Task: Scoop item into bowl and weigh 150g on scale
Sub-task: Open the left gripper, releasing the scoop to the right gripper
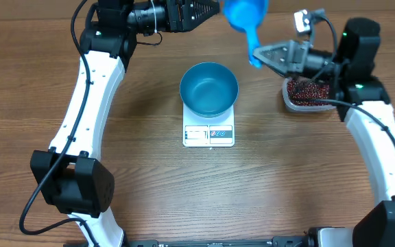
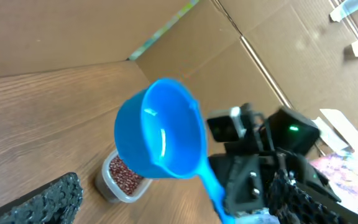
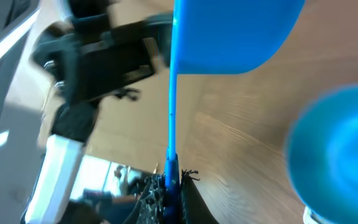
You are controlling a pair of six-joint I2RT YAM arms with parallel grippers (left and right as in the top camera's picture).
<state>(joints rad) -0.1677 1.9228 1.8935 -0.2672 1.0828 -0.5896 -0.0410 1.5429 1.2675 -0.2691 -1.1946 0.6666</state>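
Observation:
The scoop moves away from the bowl and over the clear tub next in my right gripper, then comes down onto the beans [image 1: 308, 93].
The blue bowl [image 1: 209, 89] stands on the white scale [image 1: 208, 135] at mid-table and looks empty. Red-brown beans [image 1: 308, 89] fill a clear tub [image 1: 306, 104] to its right. A small blue scoop [image 1: 247, 17] hangs in the air behind the bowl. My right gripper [image 1: 260, 55] is shut on the scoop's handle [image 3: 171, 124]. In the left wrist view the scoop [image 2: 160, 137] shows an empty cup, with the beans [image 2: 124, 173] below it. My left gripper [image 1: 208, 12] is open just left of the scoop, its fingers [image 2: 48, 199] wide apart and holding nothing.
A cardboard wall [image 2: 241, 68] stands behind the table. Bare wooden tabletop [image 1: 252, 199] lies in front of the scale. The bowl [image 3: 340, 143] shows blurred at the right of the right wrist view.

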